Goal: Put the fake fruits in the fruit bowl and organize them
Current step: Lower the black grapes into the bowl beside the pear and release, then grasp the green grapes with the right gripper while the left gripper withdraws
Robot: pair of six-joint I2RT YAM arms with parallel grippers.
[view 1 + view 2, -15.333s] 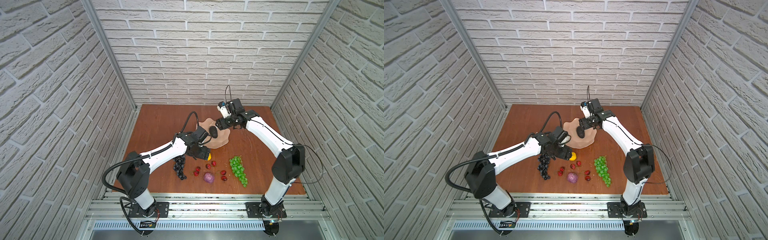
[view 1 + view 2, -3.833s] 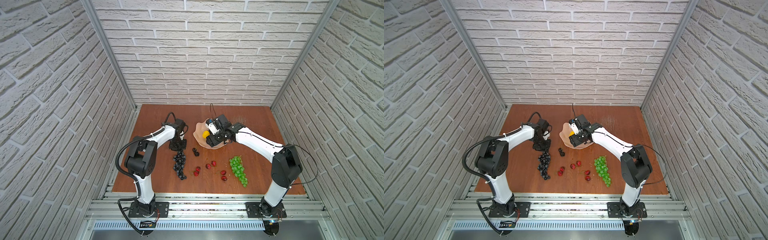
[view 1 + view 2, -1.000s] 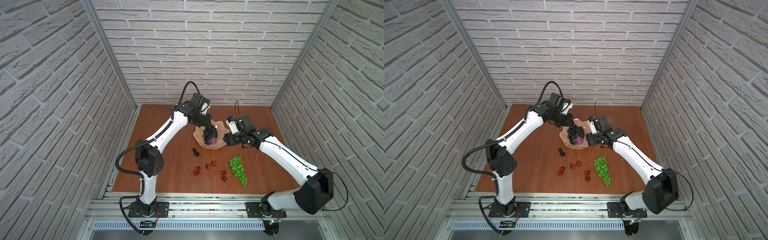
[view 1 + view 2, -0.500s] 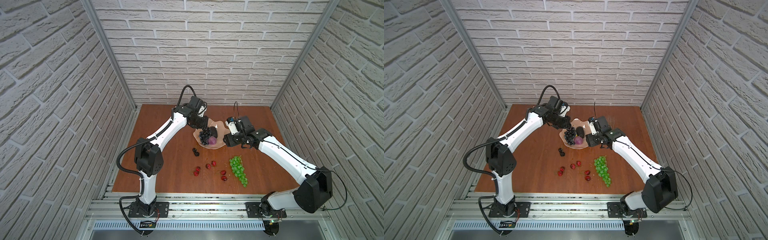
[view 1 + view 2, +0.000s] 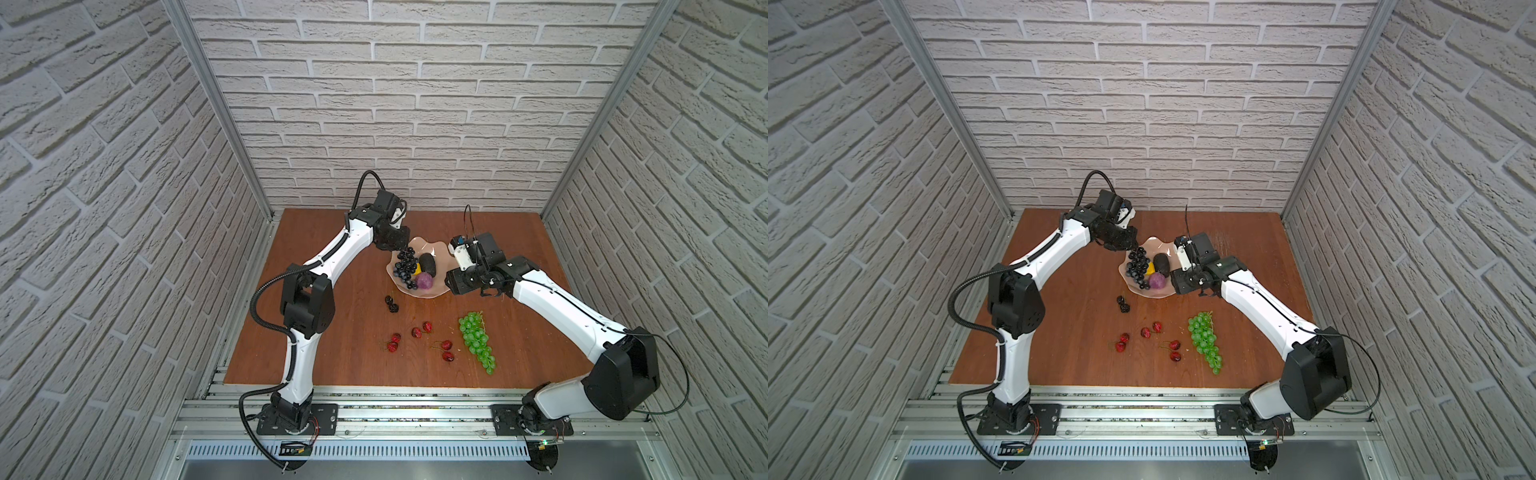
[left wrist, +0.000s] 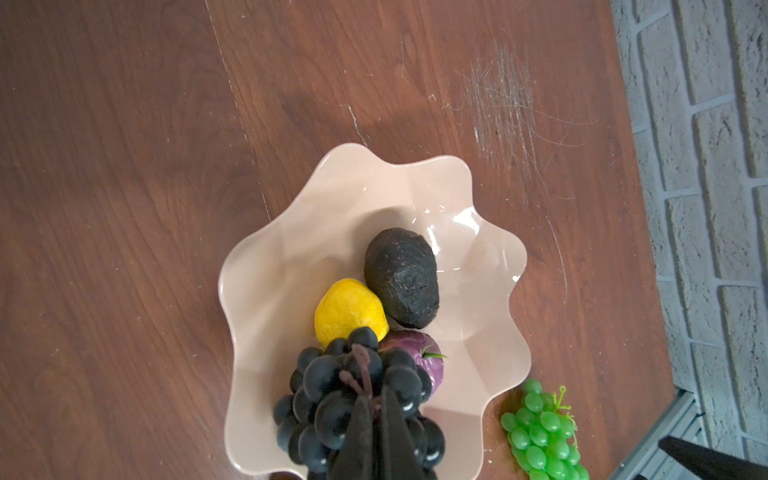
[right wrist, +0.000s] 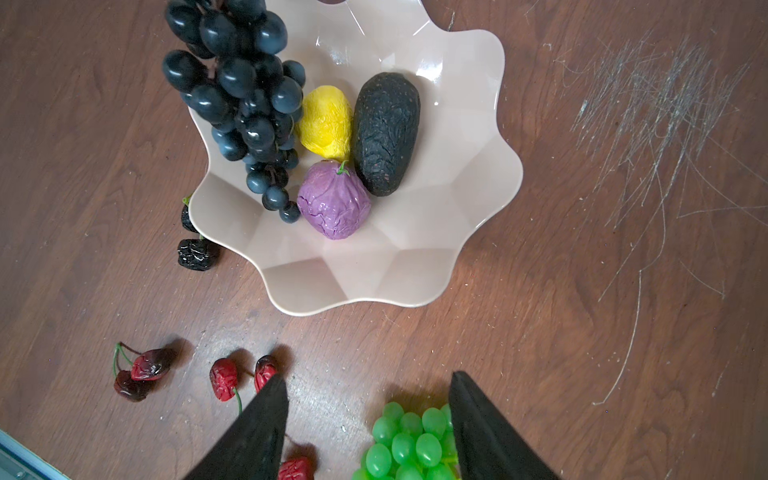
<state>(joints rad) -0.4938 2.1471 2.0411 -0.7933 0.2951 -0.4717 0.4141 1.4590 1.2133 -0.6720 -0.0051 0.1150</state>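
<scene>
The bowl's far side (image 5: 414,245) (image 6: 305,233) beside the lemon is still bare. I need to move my left gripper outward and down over it next and let go of the grape stem.
The pale peach fruit bowl (image 5: 432,293) (image 5: 1154,293) holds a dark avocado (image 7: 384,133), a yellow lemon (image 7: 326,122) and a purple round fruit (image 7: 334,201). My left gripper (image 5: 399,245) (image 6: 376,392) is shut on the stem of the dark grape bunch (image 5: 405,266) (image 7: 237,83). The bunch hangs over the bowl's left side, its lowest berries beside the purple fruit. My right gripper (image 5: 451,284) (image 7: 368,382) stands open and empty above the table by the bowl's right rim. Between its fingers the wrist view shows the green grapes (image 5: 476,340) (image 7: 407,444) on the table.
Two black cherries (image 5: 391,303) (image 7: 195,253) lie just off the bowl's front left rim. Stemmed red cherries (image 5: 419,330) (image 5: 1121,343) are scattered on the wooden table in front, left of the green grapes. Brick walls close in three sides.
My left gripper has come up and rightward with the dark grapes, so the bunch now hangs over the bowl. The right arm has moved rightward and slightly down.
</scene>
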